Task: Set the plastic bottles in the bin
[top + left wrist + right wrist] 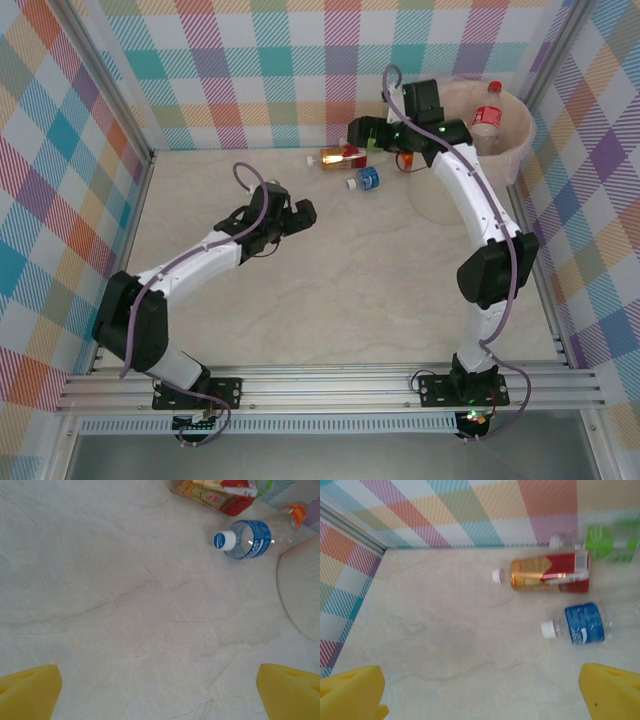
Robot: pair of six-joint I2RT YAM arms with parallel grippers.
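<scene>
My right gripper turns and moves down next until its fingers straddle the blue label (368,178) (584,623), because the clear bottle lies parallel to the line between them.
Several plastic bottles lie at the back of the table beside the bin (515,150): an amber one with a red label (340,158), a blue-labelled one with a white cap (365,179), and an orange-labelled one (405,160) partly behind my right arm. A red-capped bottle (487,112) stands inside the bin. My right gripper (360,130) hovers open above the amber bottle (550,572) and the blue bottle (582,624), with a green-labelled bottle (600,540) behind them. My left gripper (300,215) is open over bare table, with the blue bottle (247,539) ahead of it.
Checked walls close the table at the back and both sides. The bin wall (300,590) bulges in at the right of the left wrist view. Bare marble tabletop (330,290) stretches between the arms and the bottles.
</scene>
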